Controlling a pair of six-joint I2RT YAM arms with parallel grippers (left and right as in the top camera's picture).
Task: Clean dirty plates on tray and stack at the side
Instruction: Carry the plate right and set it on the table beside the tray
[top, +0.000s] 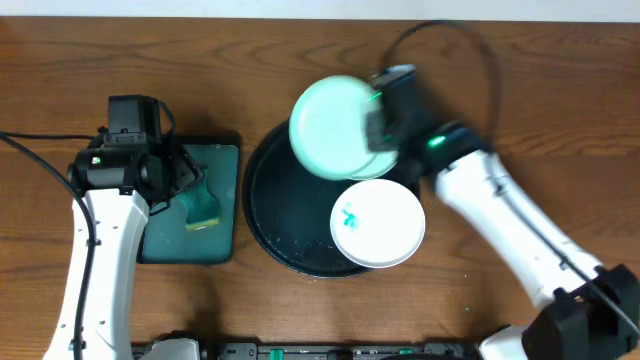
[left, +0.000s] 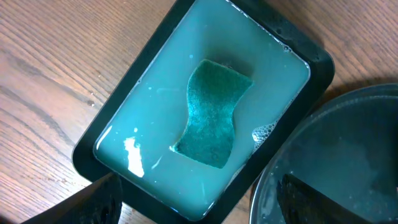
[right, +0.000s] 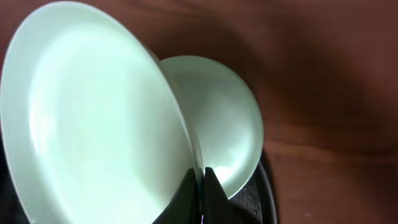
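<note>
My right gripper swings to the right in the overhead view next and lowers the plate to release it, since bare tabletop lies there and below it.
My right gripper (top: 376, 122) is shut on the rim of a mint-green plate (top: 330, 125) and holds it tilted above the far side of the round black tray (top: 262, 200). In the right wrist view the fingers (right: 203, 177) pinch that plate's edge (right: 93, 118). A second mint-green plate (right: 230, 124) lies behind it on the tray. A white plate (top: 378, 222) with a teal smear lies on the tray's near right side. My left gripper (top: 185, 175) is open and empty above the rectangular tray.
A rectangular black tray (top: 225, 160) left of the round tray holds teal soapy water and a green sponge (left: 212, 112). The round tray's rim (left: 261, 186) lies close to its right side. Brown wooden table (top: 520, 100) surrounds both.
</note>
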